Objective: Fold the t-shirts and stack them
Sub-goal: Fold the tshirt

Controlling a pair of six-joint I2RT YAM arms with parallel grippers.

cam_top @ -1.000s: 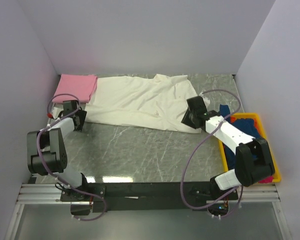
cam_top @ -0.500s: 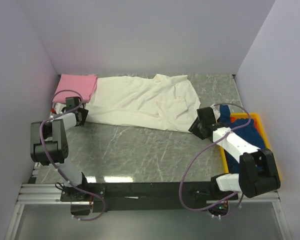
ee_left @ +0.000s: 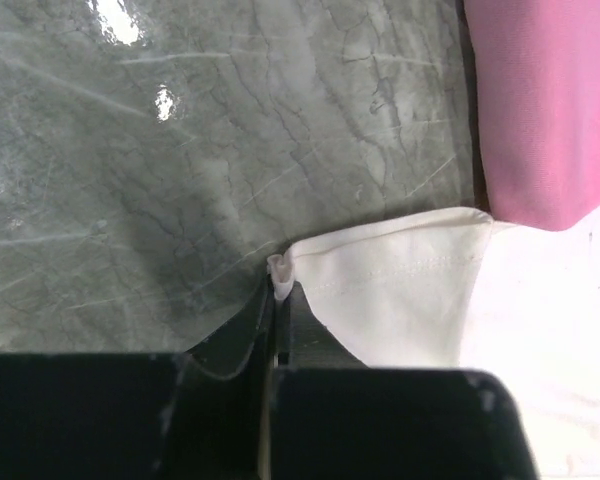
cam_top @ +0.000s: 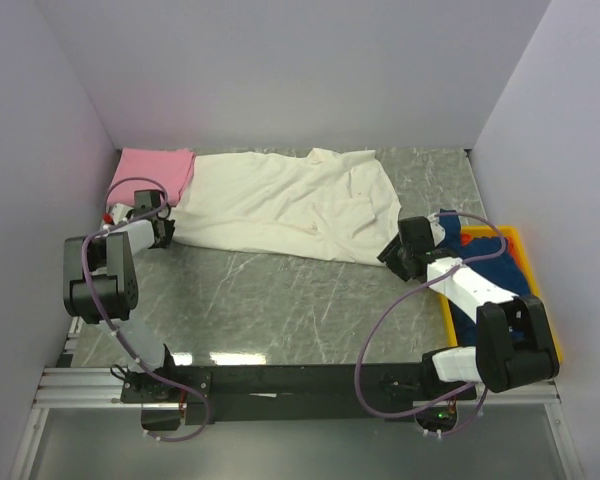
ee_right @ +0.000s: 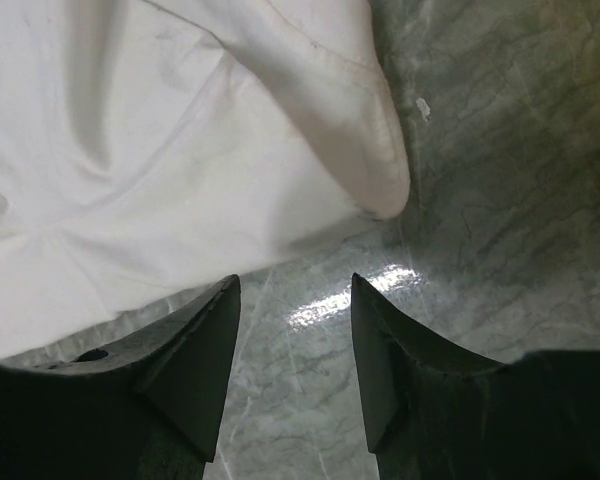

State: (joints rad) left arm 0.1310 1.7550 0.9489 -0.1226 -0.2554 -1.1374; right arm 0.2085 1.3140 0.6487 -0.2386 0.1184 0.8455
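Note:
I will next drag the cream corner back with my left gripper onto the bare marble behind the gripper and release, because the pink t-shirt (cam_top: 155, 170) crowds the cloth.
A cream-white t-shirt (cam_top: 280, 200) lies spread and wrinkled across the back of the marble table. A folded pink t-shirt (cam_top: 155, 170) sits at its left end, in the back left corner. My left gripper (cam_top: 166, 229) is shut on the cream shirt's near left corner (ee_left: 380, 280), and a small fold of white cloth sticks out between its fingertips (ee_left: 279, 288). My right gripper (cam_top: 394, 250) stands open low over bare table, just off the shirt's right edge (ee_right: 380, 180), with nothing between its fingers (ee_right: 215, 330). Pink cloth (ee_left: 550, 100) shows beyond the held corner.
A yellow bin (cam_top: 526, 243) stands at the right table edge, partly under my right arm, with dark blue t-shirts (cam_top: 492, 254) in it. Walls close in the table at the left, back and right. Grey marble (cam_top: 280, 300) shows in front of the cream shirt.
My left gripper has reached the cream shirt's near left corner and closed on it. The right gripper has drawn back to the right off the shirt and opened wider.

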